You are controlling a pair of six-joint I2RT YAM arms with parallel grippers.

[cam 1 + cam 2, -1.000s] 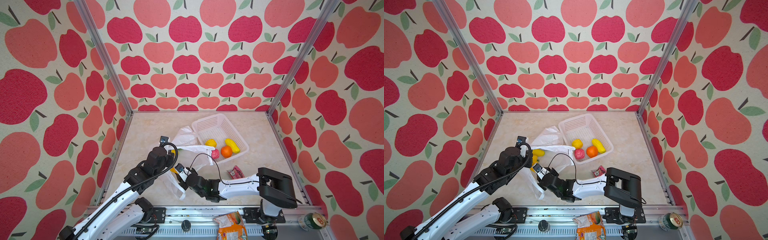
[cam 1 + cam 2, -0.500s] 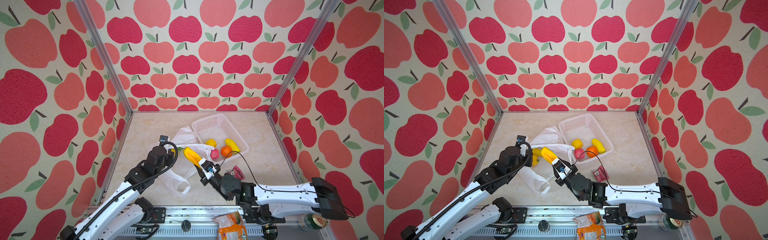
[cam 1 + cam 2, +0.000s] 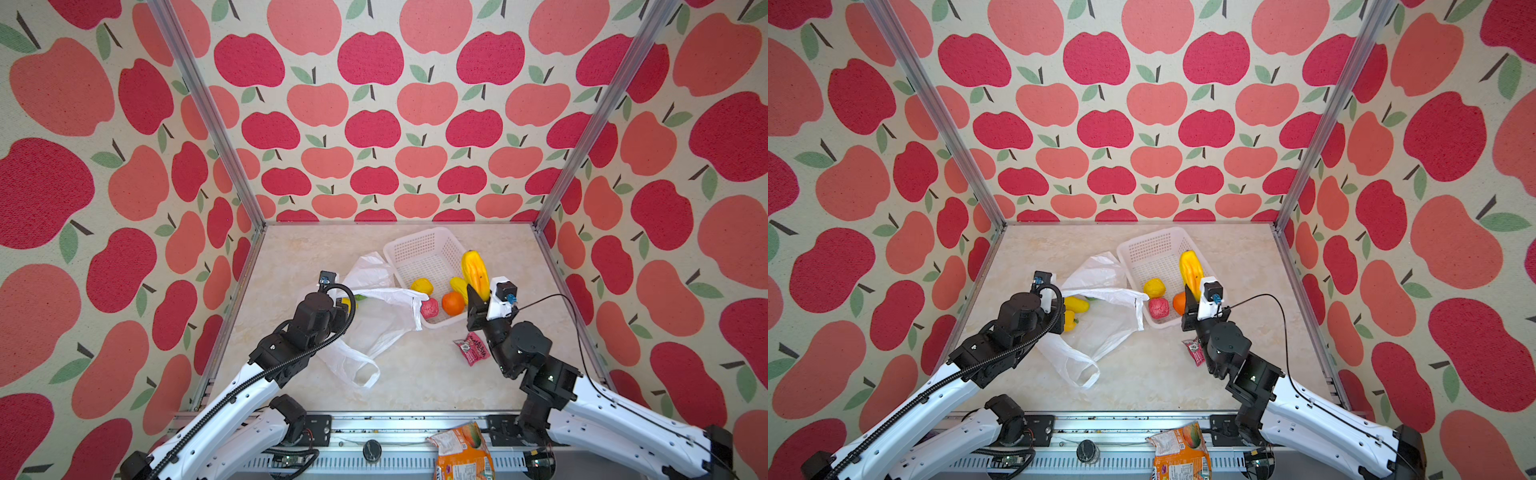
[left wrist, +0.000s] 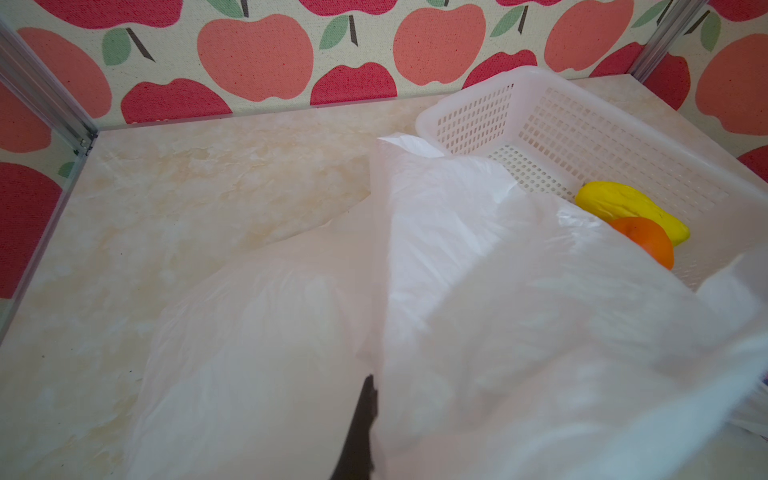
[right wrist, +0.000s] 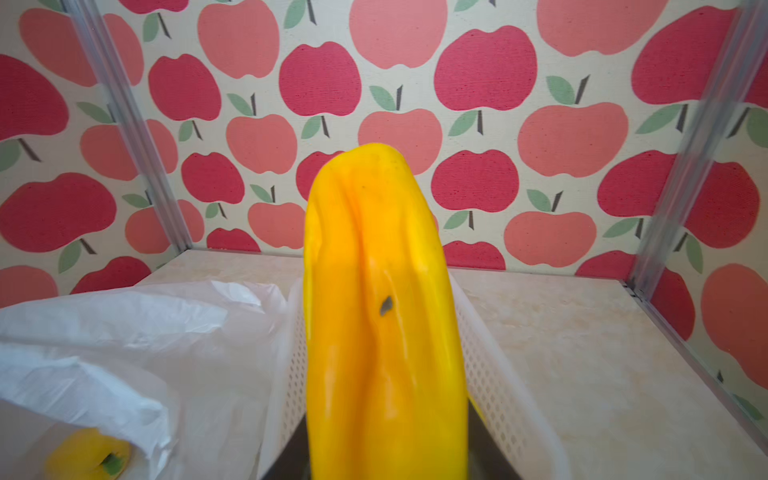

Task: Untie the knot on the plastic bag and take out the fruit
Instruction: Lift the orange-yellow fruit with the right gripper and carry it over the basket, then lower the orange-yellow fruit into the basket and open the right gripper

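Note:
My right gripper needs to move outward, tip down, and go lower beside the round yellow fruit, where the basket's bottom is bare, to release the long fruit (image 3: 475, 270) there.
The white translucent plastic bag (image 3: 386, 320) (image 3: 1106, 324) lies open on the table left of the basket. One loop handle (image 3: 357, 372) trails loose toward the front, and the knot is out of view. My left gripper (image 3: 345, 305) (image 4: 370, 399) is shut on the bag's edge, holding it up. Yellow fruit (image 3: 1075, 305) (image 5: 87, 457) shows inside the bag. My right gripper (image 3: 478, 299) (image 3: 1192, 297) is shut on a long yellow-orange fruit (image 3: 475, 270) (image 5: 382, 311). It holds the fruit upright above the near right part of the basket.
The white perforated basket (image 3: 415, 241) (image 4: 540, 83) holds two yellow fruits (image 3: 422, 286), a red one (image 3: 429, 308) and an orange (image 3: 453, 303). A small red packet (image 3: 471, 348) lies by the right arm. An orange snack bag (image 3: 461, 453) sits on the front rail.
My right arm has swung from the bag's mouth rightward to the basket, carrying the long yellow-orange fruit out of the bag. The left gripper keeps its hold on the bag.

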